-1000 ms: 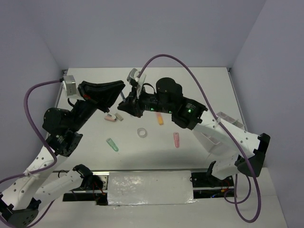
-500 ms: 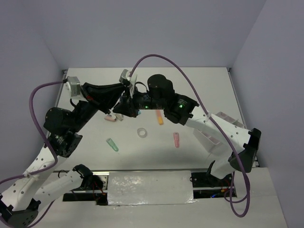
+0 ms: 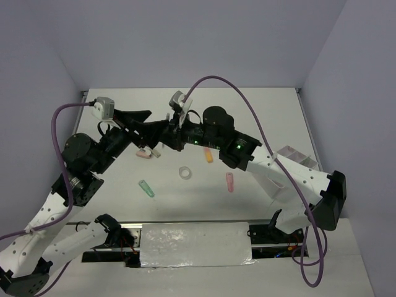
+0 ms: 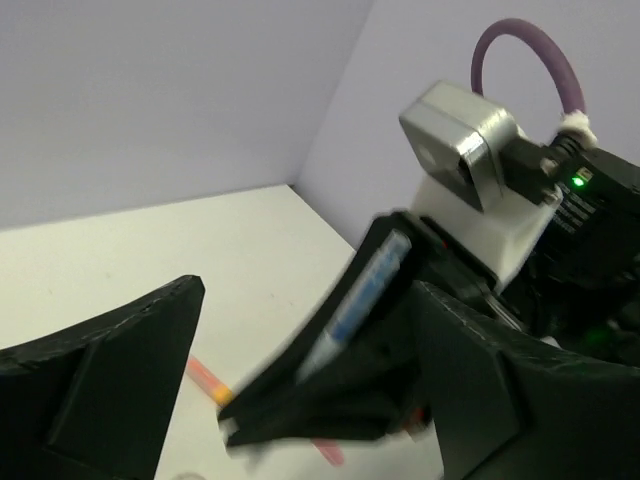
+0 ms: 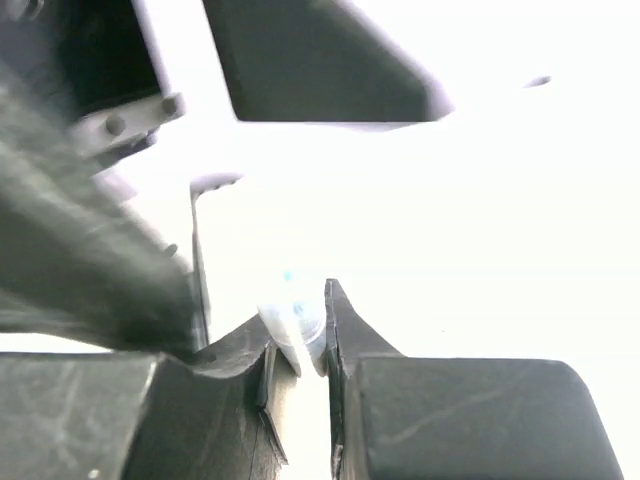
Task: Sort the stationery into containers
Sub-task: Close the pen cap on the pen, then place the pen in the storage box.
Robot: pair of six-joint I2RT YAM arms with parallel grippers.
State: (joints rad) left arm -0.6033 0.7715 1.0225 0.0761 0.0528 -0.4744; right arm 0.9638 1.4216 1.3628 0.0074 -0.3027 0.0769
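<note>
My right gripper swings to the right in the top view next and turns down over the tray's corner section to release the marker it alone holds.
In the left wrist view a blue marker (image 4: 365, 300) is pinched in the black fingers of my right gripper, which reaches between my own wide jaws. My left gripper (image 4: 308, 290) is open and touches nothing. The right wrist view shows my right gripper (image 5: 298, 330) shut on the pale blue marker (image 5: 290, 315). Seen from above, the left gripper (image 3: 151, 129) and the right gripper (image 3: 167, 131) meet over the middle of the table. The white divided tray (image 3: 296, 156) lies at the right, partly under the right arm.
On the table lie an orange marker (image 3: 208, 154), a pink marker (image 3: 230, 182), a green marker (image 3: 146, 188), a clear tape ring (image 3: 184, 172) and small pink and tan erasers (image 3: 147, 153). Purple cables arch over both arms.
My left gripper has gone from shut to wide open and has moved down and a little to the right. The right gripper keeps its hold on the blue marker.
</note>
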